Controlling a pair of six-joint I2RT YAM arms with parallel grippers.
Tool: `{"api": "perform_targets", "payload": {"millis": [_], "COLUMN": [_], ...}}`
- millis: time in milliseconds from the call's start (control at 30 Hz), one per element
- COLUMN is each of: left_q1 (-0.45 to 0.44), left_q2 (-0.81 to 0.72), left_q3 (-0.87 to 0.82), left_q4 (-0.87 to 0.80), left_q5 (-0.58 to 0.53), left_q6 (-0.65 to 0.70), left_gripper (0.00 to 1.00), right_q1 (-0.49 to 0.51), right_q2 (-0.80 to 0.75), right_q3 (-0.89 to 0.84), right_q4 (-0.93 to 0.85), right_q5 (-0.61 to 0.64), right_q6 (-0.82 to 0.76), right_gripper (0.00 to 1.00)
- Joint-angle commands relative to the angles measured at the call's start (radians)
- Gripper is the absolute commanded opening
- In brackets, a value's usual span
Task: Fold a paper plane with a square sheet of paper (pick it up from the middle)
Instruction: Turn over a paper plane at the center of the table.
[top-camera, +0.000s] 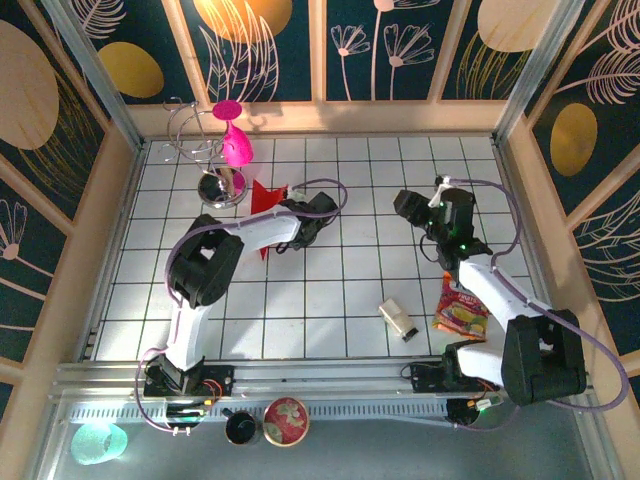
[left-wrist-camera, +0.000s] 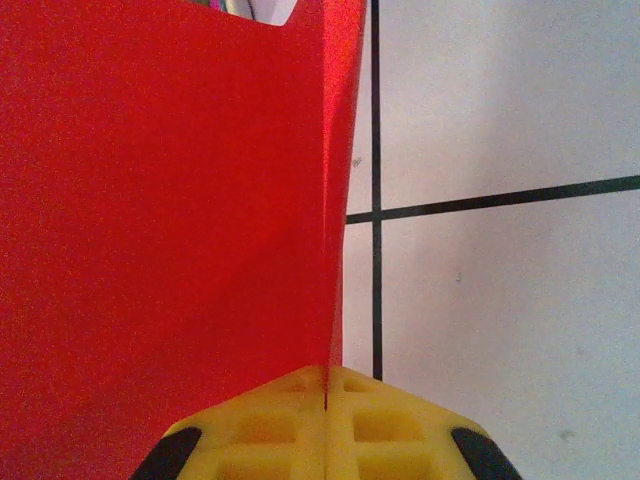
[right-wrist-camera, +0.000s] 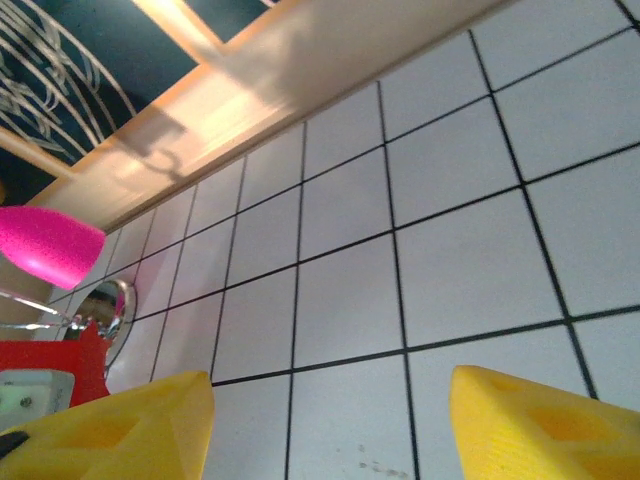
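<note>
I should next lower my left gripper, moving it toward the right gripper, and let go of the sheet on the bare tiles below, away from the chrome stand.
My left gripper is shut on the folded paper plane, bright red and held upright on edge above the tiles. The yellow fingertips pinch the plane's thin edge, and the paper bends away to the left of them. My right gripper hovers open over bare tiles to the right, with nothing between its fingers. A corner of the red plane shows at the far left of the right wrist view. The paper plane is in my left gripper.
A magenta goblet hangs on a chrome wire stand with a round chrome base just behind the plane. A snack packet and a small box lie near the right arm. Cups sit in front of the near rail.
</note>
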Motion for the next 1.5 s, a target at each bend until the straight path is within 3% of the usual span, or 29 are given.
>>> {"api": "perform_targets", "payload": {"millis": [0,233,667,967,1200,1467], "left_q1": [-0.022,-0.043,-0.054,-0.054,-0.017,0.132], "left_q2": [0.051,0.168,0.023,-0.264,-0.443,-0.462], "left_q3": [0.052,0.124,0.085,-0.224,-0.465,-0.634], "left_q4": [-0.073,-0.097,0.1,0.503,0.687,0.895], "left_q5": [-0.095,-0.085,0.321,0.709,0.648,0.831], "left_q6": [-0.026,-0.069,-0.116,-0.221,-0.249,-0.286], "left_gripper": [0.06,0.11,0.39,0.49,0.64,0.69], "right_q1": [-0.027,-0.035,-0.059,-0.062,-0.047,0.049], "right_q2": [-0.018,-0.002,-0.006,-0.008,0.005,0.089], "right_q3": [0.0,0.002,0.022,0.027,0.017,0.054], "right_q4": [-0.014,-0.017,-0.055,-0.048,-0.01,-0.007], "right_q5": [0.001,-0.052,-0.061,-0.109,-0.116,-0.053], "right_q6": [0.031,0.033,0.028,0.033,0.048,0.063], "right_gripper": [0.64,0.64,0.64,0.65,0.78,0.79]}}
